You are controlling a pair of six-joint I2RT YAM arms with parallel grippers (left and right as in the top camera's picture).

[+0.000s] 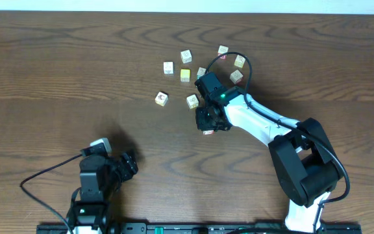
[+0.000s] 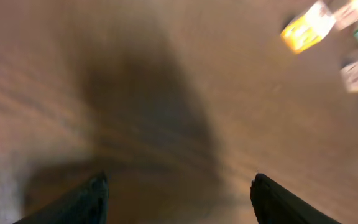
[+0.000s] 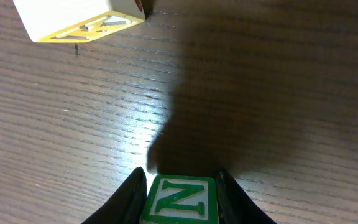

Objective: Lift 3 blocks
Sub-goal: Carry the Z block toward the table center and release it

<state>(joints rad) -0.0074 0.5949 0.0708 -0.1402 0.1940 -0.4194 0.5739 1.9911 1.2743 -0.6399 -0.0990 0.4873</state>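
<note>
The pale block (image 1: 162, 99) is the block closest to my left gripper. My left gripper will next move outward and to the right in the overhead view, then down over that block.
My right gripper (image 1: 208, 125) is shut on a small wooden block (image 3: 180, 200) whose upper face shows a green letter N. Its fingers (image 3: 132, 190) press on both sides of the block. A dark shadow lies on the table just beyond it. From overhead only a sliver of this block (image 1: 208, 132) shows under the gripper. Several more pale blocks lie scattered at the back, among them one (image 1: 192, 101) close to the right gripper and one (image 1: 161, 98) further left. My left gripper (image 1: 130, 166) (image 2: 178, 196) stands open and empty near the front left, far from the blocks.
A plain yellow cube (image 1: 185, 75) lies among the scattered blocks. A cream block with yellow markings (image 3: 79, 18) sits ahead-left of the right gripper. The left wrist view shows blurred blocks (image 2: 306, 28) at its upper right. The right arm (image 1: 265, 127) reaches in from the front right.
</note>
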